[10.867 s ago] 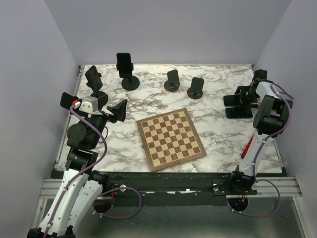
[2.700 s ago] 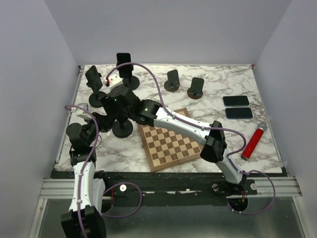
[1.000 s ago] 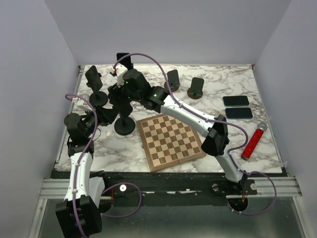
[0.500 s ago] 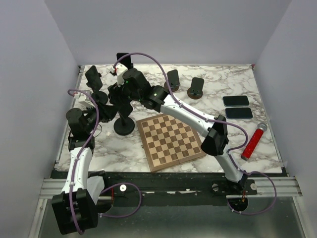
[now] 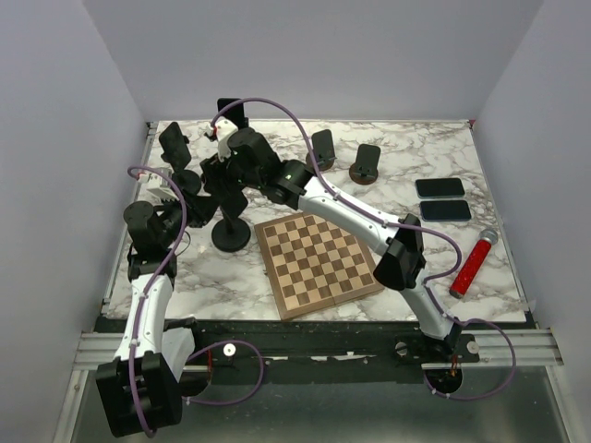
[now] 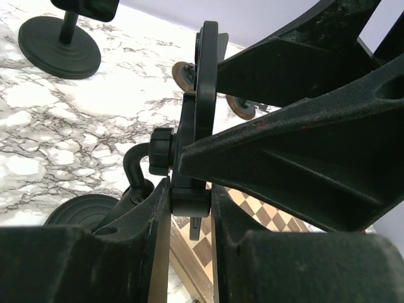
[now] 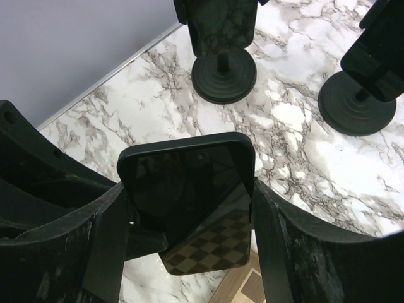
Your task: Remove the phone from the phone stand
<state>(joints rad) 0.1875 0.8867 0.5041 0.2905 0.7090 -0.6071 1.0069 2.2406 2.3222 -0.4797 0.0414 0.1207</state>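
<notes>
I should pull the phone stand to the left in the top view and let go of the stand's block (image 6: 189,197), because clear marble lies on that side of my left gripper's fingers.
The phone (image 7: 189,196), black with a glossy screen, sits tilted in the phone stand (image 5: 231,236), at the table's left near the chessboard. My right gripper (image 7: 189,211) reaches across from the right and has its fingers at the phone's two long edges. In the left wrist view the phone (image 6: 206,76) shows edge-on above the stand's cradle block (image 6: 189,197). My left gripper (image 6: 189,205) is shut on that block, beside the curved neck (image 6: 134,165). The stand's round base (image 6: 82,211) rests on the marble.
Several other stands stand behind: far left (image 5: 175,145), back (image 5: 233,118), and two with brown bases (image 5: 322,149) (image 5: 367,162). A chessboard (image 5: 319,260) lies mid-table. Two phones (image 5: 440,187) (image 5: 445,210) lie flat at the right, near a red cylinder (image 5: 473,262).
My left gripper has closed onto the stand's cradle block. The right gripper has risen, moved across from the table's right and closed on the phone.
</notes>
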